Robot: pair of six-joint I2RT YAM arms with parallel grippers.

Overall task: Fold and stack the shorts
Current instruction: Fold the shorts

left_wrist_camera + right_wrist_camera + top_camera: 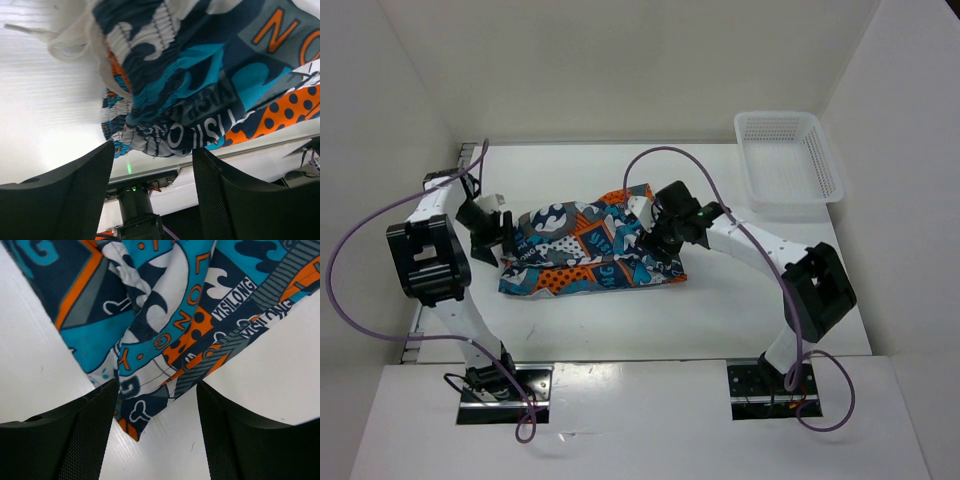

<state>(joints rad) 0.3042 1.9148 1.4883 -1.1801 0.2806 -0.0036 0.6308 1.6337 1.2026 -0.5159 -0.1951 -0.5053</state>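
Note:
Next I should lower my left gripper onto the bunched waistband fold [511, 261] [154, 142] just below its open fingers and close there, because the fingers are still empty.
The shorts [590, 252] lie bunched flat in the middle of the white table, in a teal, orange, white and dark grey print. My left gripper [503, 238] is at their left end, open. In the left wrist view the elastic waistband [150, 125] and white drawstring [60, 42] sit just beyond the open gripper [152, 167], nothing between the fingers. My right gripper [655, 232] is over the shorts' right end, open. In the right wrist view a hem corner of the shorts [145, 405] lies on the table between the open fingers [80, 435], nearer the left one.
A white plastic mesh basket [820, 160] stands at the back right of the table. White walls enclose the table at the left, back and right. The arm bases [500, 385] are at the near edge.

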